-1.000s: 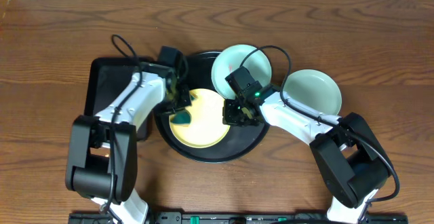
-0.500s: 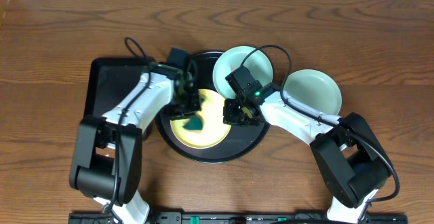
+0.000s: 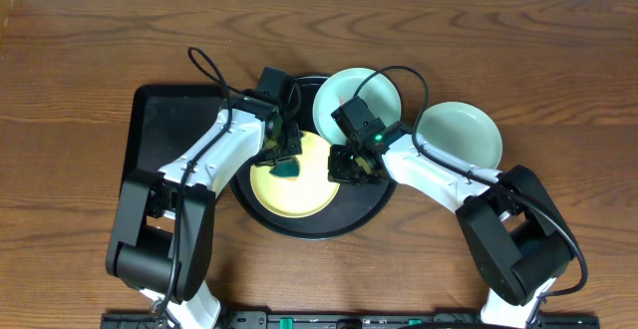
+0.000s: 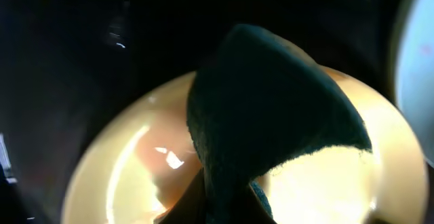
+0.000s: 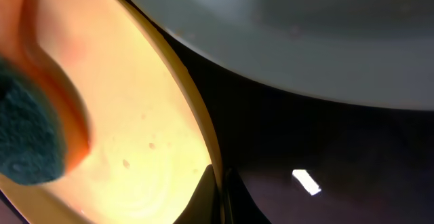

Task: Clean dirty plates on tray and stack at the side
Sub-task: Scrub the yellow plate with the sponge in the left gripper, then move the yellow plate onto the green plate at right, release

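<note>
The second mint plate (image 3: 460,135) lies aside. My right gripper needs to rise, carry the yellow plate (image 3: 294,189) past the tray's edge and lower it onto that mint plate.
A pale yellow plate (image 3: 294,189) lies in the round black tray (image 3: 351,221). My left gripper (image 3: 286,162) is shut on a dark teal sponge (image 4: 271,115) and presses it on the plate's upper part; an orange smear (image 4: 159,163) shows beside it. My right gripper (image 3: 347,167) is shut on the yellow plate's right rim (image 5: 203,142). A mint plate (image 3: 344,95) with small red marks sits at the tray's back edge. A second mint plate (image 3: 459,135) lies on the table right of the tray.
A rectangular black tray (image 3: 164,130) lies left of the round tray, under my left arm. Cables loop above both wrists. The wooden table (image 3: 80,60) surrounds everything.
My left gripper has moved the sponge from the yellow plate's left side up and right across the plate. The right gripper has stayed on the rim.
</note>
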